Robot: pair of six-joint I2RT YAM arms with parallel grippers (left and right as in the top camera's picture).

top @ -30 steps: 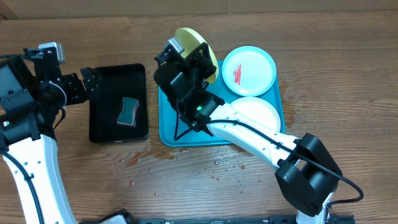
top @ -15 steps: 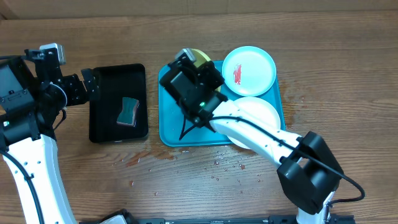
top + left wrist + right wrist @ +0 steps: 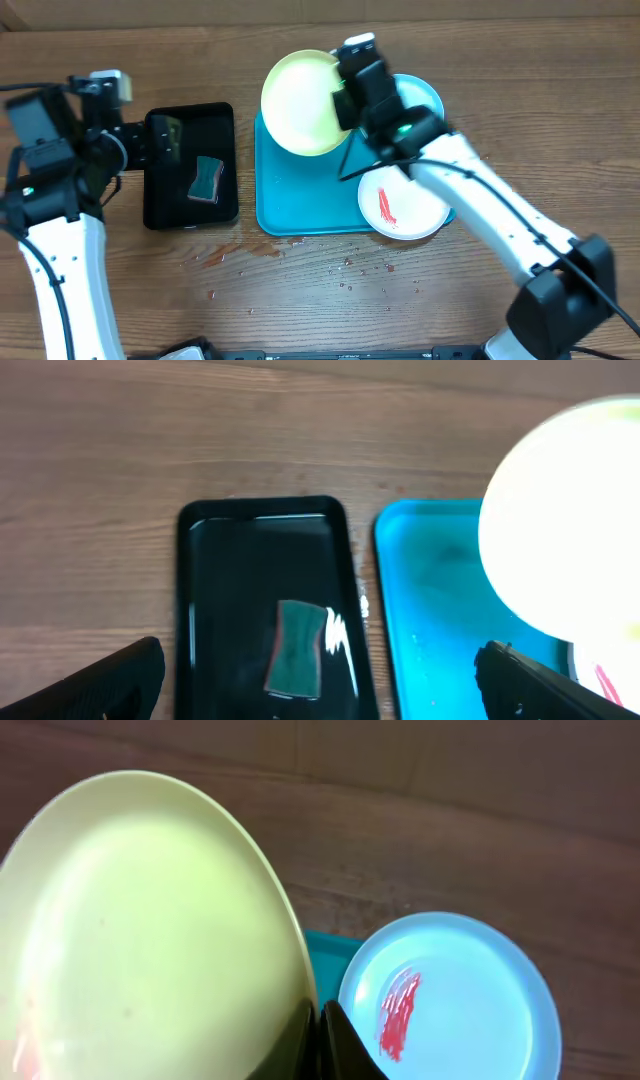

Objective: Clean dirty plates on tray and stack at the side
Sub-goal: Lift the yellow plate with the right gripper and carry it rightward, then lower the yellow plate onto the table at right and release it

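My right gripper will next swing to the right in the overhead view, and then it will lower the yellow-green plate there.
My right gripper (image 3: 341, 108) (image 3: 320, 1038) is shut on the right rim of the yellow-green plate (image 3: 300, 103) (image 3: 150, 940), holding it tilted above the back left of the turquoise tray (image 3: 300, 205) (image 3: 430, 600). The light blue plate (image 3: 450, 1000) (image 3: 428, 92) lies on the tray's back right, with a red smear, half hidden by my right arm in the overhead view. The white plate (image 3: 402, 205), also smeared red, sits at the tray's front right. My left gripper (image 3: 163, 140) (image 3: 320, 685) hangs open above the black tray, holding nothing.
A black tray (image 3: 190, 120) (image 3: 262, 508) left of the turquoise tray holds a green sponge (image 3: 208, 178) (image 3: 296, 660). Water drops (image 3: 350, 265) speckle the wooden table in front of the trays.
My right arm has lowered the yellow-green plate and swung right and back, so the plate's face shows and the white plate's red smear is uncovered. My left arm shifted slightly right.
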